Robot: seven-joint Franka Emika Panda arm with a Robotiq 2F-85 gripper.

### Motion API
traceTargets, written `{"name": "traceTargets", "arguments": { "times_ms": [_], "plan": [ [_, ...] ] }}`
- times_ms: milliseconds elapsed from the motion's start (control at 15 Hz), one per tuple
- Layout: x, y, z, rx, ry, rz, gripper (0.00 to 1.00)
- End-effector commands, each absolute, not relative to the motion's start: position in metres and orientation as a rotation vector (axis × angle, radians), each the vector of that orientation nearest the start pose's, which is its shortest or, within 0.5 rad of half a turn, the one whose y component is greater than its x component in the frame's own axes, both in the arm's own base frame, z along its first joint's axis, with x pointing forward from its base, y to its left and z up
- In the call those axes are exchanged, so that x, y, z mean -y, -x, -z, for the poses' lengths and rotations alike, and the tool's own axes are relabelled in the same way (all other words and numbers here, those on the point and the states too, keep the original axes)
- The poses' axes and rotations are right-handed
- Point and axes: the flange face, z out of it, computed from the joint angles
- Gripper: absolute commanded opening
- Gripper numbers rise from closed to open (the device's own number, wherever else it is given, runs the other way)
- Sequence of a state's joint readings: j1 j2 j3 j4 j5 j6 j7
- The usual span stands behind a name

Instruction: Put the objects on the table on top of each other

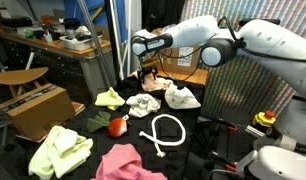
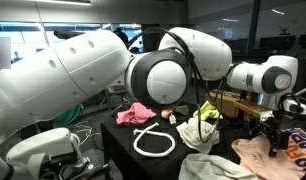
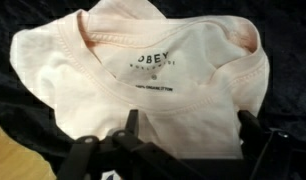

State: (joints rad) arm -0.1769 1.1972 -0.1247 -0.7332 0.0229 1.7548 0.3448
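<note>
The gripper stays low over the pale pink T-shirt (image 3: 143, 70) next and closes its fingers onto the lower fold (image 3: 188, 132).
A pale pink T-shirt (image 3: 143, 70) with an "OBEY" neck label lies crumpled on the black table cloth and fills the wrist view. It also shows at the back of the table in an exterior view (image 1: 155, 82). My gripper (image 3: 189, 128) is open, with one finger on each side of the shirt's lower part, just above it. In an exterior view the gripper (image 1: 145, 70) hangs over that shirt. Other items on the table are a yellow-green cloth (image 1: 110, 97), two white cloths (image 1: 145, 105) (image 1: 181, 97) and a pink cloth (image 1: 128, 163).
A white rope loop (image 1: 165, 133) and a red object (image 1: 117, 126) lie mid-table. A second yellow-green cloth (image 1: 61, 150) hangs at the front corner. A cardboard box (image 1: 33, 108) and a cluttered desk (image 1: 63, 45) stand beside the table. The arm (image 2: 143, 70) blocks much of an exterior view.
</note>
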Motion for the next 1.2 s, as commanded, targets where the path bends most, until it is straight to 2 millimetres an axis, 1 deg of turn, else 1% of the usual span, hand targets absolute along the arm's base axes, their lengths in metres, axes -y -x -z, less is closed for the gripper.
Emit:
{"name": "traceTargets", "arguments": {
  "times_ms": [0,133,200,267,400,667,867,933,1133],
  "plan": [
    [0.190,-0.759,-0.189,-0.974,3.118,-0.270,0.74],
    [0.190,-0.758,-0.186,-0.968,3.119,-0.290,0.71],
    [0.190,-0.757,-0.185,-0.965,3.116,-0.293,0.64],
    [0.191,-0.757,-0.187,-0.967,3.115,-0.292,0.54],
    [0.193,-0.758,-0.194,-0.962,3.110,-0.279,0.38],
    [0.198,-0.759,-0.215,-0.960,3.115,-0.246,0.10],
    [0.202,-0.759,-0.239,-0.954,3.125,-0.209,0.04],
    [0.203,-0.759,-0.248,-0.938,3.129,-0.197,0.09],
    [0.201,-0.760,-0.280,-0.877,3.135,-0.156,0.07]
  ]
}}
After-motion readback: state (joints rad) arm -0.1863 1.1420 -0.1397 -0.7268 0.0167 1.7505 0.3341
